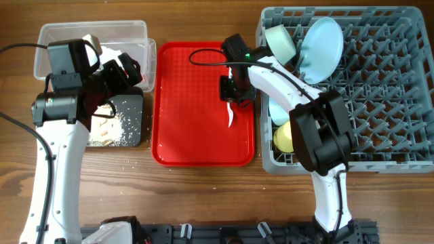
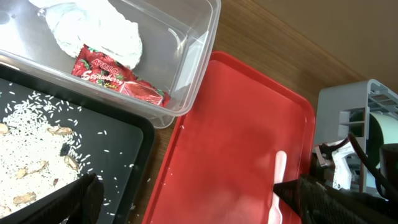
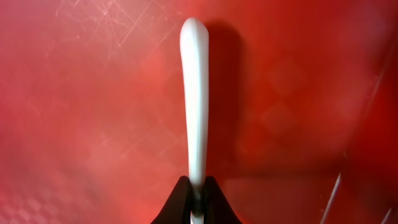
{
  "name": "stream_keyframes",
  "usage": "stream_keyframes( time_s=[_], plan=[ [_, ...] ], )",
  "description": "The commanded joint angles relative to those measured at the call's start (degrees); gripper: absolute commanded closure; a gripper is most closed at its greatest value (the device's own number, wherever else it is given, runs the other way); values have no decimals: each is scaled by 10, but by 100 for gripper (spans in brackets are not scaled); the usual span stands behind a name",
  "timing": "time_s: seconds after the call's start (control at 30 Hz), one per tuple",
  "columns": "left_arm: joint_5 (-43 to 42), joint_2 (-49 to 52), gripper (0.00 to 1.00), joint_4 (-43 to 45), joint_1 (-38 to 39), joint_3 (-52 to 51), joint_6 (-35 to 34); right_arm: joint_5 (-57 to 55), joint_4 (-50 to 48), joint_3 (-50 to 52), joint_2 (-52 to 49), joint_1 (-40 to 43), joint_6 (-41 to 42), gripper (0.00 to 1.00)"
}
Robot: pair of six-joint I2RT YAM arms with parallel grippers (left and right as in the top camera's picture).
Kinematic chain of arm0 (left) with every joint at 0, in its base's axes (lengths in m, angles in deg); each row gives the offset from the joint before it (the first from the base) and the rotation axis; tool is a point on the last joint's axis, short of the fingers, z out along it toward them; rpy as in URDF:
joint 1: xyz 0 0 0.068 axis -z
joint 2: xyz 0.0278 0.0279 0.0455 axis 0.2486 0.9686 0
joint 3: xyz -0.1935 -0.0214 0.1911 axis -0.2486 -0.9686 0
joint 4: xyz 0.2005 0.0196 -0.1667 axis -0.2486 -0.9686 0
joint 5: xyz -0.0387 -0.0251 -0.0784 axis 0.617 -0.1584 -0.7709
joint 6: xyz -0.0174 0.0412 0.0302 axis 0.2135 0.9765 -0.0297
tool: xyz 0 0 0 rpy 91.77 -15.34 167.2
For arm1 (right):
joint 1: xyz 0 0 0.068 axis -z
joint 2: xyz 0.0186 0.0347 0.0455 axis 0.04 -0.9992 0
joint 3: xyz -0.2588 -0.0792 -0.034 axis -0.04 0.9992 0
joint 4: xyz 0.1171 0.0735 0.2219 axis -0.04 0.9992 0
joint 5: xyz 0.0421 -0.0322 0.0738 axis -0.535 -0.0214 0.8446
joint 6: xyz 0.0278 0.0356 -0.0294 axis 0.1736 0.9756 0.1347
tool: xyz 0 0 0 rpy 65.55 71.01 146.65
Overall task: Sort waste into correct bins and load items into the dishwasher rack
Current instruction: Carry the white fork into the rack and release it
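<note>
Next, my right gripper raises the white utensil over the grey rack's side, then lowers it beside the blue bowl, since dishes already stand there.
My right gripper is shut on a white plastic utensil over the flat red tray. Only the handle shows, so I cannot tell spoon from fork. The utensil also shows in the left wrist view. My left gripper is open and empty above the bins. The clear tub holds the white napkin and the red wrapper. The black tray holds food scraps. The grey rack holds the pale green bowl, blue plate, blue bowl and yellow cup.
The red tray lies between the bins and the rack, its right edge close to the rack wall. Cables run along the left arm and over the right arm. A dark fixture sits at the table's front edge.
</note>
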Motion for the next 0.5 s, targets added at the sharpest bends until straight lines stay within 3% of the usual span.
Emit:
stream_keyframes(
  time_s=[0.0, 0.2, 0.47],
  plan=[
    [3, 3, 0, 2, -2, 9, 2, 5, 6, 9, 6, 2, -29, 96],
    [3, 3, 0, 2, -2, 9, 2, -5, 13, 9, 128, 19, -68, 96],
    [3, 3, 0, 2, -2, 9, 2, -226, 148, 10, 369, 106, -72, 96]
  ],
)
